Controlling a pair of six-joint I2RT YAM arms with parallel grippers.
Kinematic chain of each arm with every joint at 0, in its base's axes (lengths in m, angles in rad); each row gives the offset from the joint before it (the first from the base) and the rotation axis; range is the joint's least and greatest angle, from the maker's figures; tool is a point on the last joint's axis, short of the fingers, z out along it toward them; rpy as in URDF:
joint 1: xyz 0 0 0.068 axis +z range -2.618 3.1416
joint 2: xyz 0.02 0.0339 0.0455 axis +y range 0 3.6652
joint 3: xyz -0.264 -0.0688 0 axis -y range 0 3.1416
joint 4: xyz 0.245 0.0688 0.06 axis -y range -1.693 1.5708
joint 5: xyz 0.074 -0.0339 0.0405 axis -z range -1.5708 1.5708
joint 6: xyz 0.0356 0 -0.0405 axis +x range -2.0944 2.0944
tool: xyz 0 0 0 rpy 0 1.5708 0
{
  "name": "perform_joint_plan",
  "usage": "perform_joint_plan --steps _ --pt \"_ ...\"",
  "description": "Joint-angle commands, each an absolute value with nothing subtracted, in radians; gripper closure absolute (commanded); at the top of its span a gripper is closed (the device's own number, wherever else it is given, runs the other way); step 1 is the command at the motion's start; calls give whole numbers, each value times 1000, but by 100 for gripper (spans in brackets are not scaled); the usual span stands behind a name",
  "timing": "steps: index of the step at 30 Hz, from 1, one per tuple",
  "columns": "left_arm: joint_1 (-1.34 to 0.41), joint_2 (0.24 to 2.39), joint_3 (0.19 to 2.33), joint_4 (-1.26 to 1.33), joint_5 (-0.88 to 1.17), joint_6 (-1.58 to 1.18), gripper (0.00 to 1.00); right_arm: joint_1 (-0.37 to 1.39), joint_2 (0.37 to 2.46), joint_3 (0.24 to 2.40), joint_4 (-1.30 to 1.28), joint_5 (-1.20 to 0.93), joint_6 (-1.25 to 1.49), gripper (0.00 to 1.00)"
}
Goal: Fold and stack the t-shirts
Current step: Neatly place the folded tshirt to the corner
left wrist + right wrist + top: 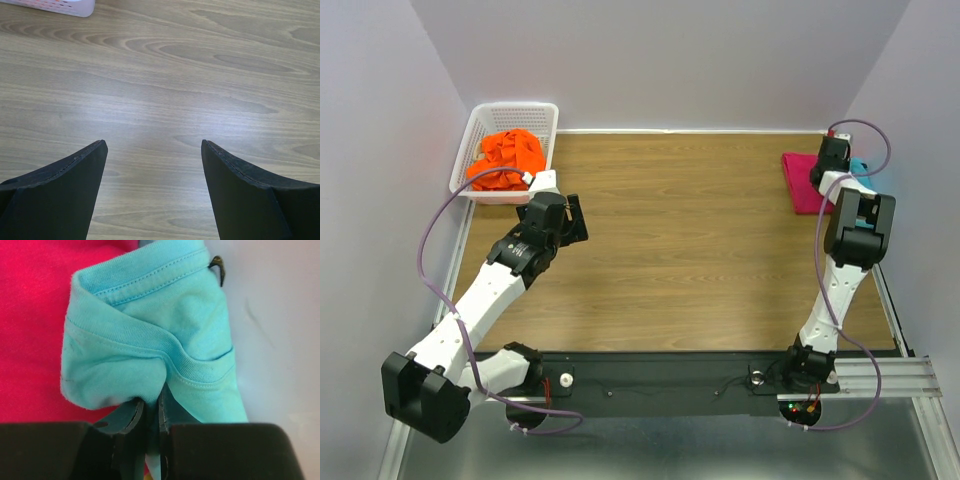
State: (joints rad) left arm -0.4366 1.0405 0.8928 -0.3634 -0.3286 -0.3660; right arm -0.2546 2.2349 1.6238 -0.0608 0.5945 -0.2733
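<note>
I should lift my right gripper next, then carry the turquoise fold across the magenta-pink t-shirt toward that t-shirt's edge away from the wall, as that side's bare.
The orange t-shirt lies crumpled in the white basket at the far left. The magenta-pink t-shirt lies folded at the far right; it fills the left of the right wrist view. My right gripper is shut on a fold of the turquoise-blue t-shirt, holding it over the pink shirt's right edge; only a bit of turquoise shows from above. My left gripper is open and empty above bare wood, just in front of the basket.
White walls close in the table on the left, back and right. The right gripper is close to the right wall. The wooden tabletop lies between the arms.
</note>
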Motion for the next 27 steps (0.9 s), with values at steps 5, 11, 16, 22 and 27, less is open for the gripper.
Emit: perform_joint_plan --steps 5,11,16,22,27 --pt "-434 1037 940 -333 -333 -374 12 -264 2074 1660 -38 604 -331 99" --pt "-433 1031 934 -334 -333 -382 12 -264 2033 1678 -41 611 -377 99" --pt "-434 1034 934 -330 -328 -390 12 -264 2010 1712 -76 569 -376 99" --pt "-433 1039 937 -327 -325 -396 12 -250 2003 1775 -132 453 -357 99" --pt "-434 1034 937 -328 -325 -402 12 -210 2042 1833 -176 416 -350 99"
